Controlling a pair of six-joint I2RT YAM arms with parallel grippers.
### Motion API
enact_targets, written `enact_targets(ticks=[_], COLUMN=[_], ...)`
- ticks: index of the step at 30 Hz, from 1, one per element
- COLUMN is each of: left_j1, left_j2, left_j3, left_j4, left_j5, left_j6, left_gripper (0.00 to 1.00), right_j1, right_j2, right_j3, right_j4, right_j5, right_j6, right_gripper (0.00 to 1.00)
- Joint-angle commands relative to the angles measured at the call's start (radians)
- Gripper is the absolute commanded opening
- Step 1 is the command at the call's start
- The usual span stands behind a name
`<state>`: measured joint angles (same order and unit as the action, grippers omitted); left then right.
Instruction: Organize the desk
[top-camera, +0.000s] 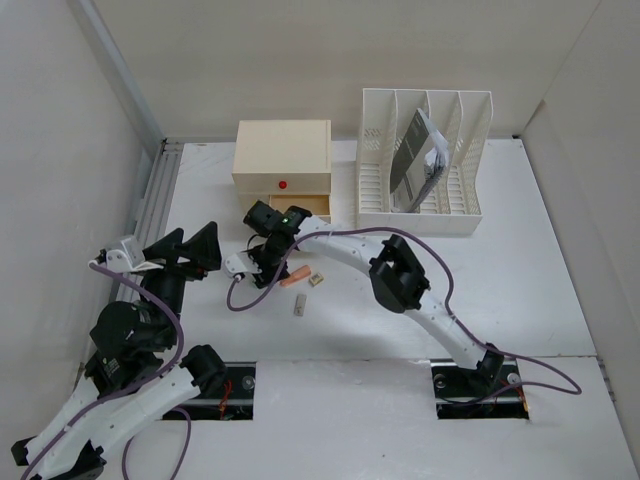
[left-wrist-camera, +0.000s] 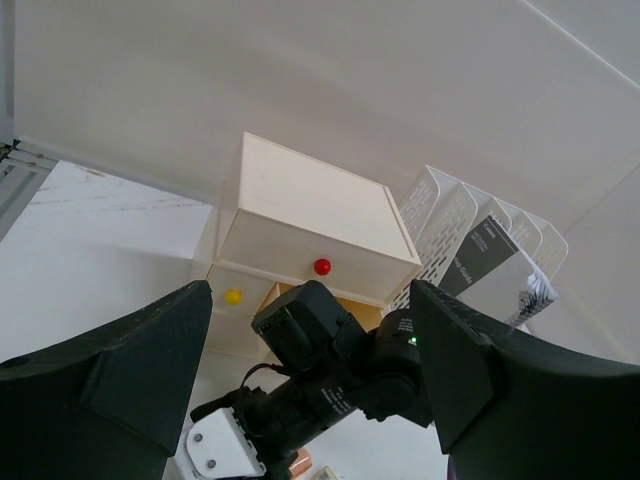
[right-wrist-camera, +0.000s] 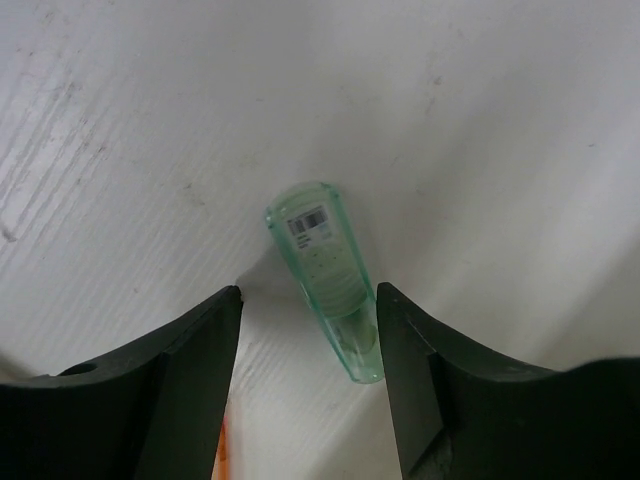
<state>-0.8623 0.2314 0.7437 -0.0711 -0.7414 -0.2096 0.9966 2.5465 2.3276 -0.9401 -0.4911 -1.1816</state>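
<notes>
The green tube is already between the right gripper's fingers, so the gripper should stay low over the desk next and close them around the green tube's middle (right-wrist-camera: 338, 294).
On the white desk (right-wrist-camera: 480, 110) lies a clear green tube (right-wrist-camera: 330, 270) with a barcode label. My right gripper (right-wrist-camera: 308, 295) is open and straddles it, pointing down. The tube rests close against the right finger (right-wrist-camera: 440, 400), with a wide gap to the left one. In the top view the right gripper (top-camera: 262, 260) sits in front of the cream drawer box (top-camera: 282, 155) and hides the tube. My left gripper (top-camera: 190, 246) hovers open and empty at the desk's left, aimed at the right wrist. In its own view the left gripper (left-wrist-camera: 310, 300) frames that wrist.
The drawer box's lower drawer (top-camera: 305, 206) stands pulled out; a red knob (left-wrist-camera: 322, 267) and a yellow knob (left-wrist-camera: 233, 296) show. A white slotted file rack (top-camera: 425, 160) holds booklets at the back right. An orange item (top-camera: 294, 277) and two small pieces (top-camera: 299, 305) lie nearby.
</notes>
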Motion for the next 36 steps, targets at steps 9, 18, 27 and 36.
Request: enact_targets(ticks=[9,18,27,36], left_j1=[-0.003,-0.003,-0.003,-0.003], left_j2=[-0.02,-0.02,-0.029,-0.029], left_j3=[-0.006,-0.006,-0.006,-0.006], left_j4=[0.048,0.048,0.048,0.048], left_j5=[0.011,0.02,0.02,0.02], left_j6=[0.016,0.016,0.016,0.016], left_gripper=[0.78,0.79,0.79,0.79], right_j1=[0.027,0.027,0.027,0.027], right_j2=[0.035,0.015,0.035,-0.093], right_j3=[0.039,-0.01,0.0,-0.045], right_j4=[-0.204,-0.223,-0.189,-0.095], right_j5=[-0.006,-0.03,-0.041,-0.041], right_j6=[-0.05,-0.036,0.08,0.233], right_gripper=[0.61,0.53,0.27,0.09])
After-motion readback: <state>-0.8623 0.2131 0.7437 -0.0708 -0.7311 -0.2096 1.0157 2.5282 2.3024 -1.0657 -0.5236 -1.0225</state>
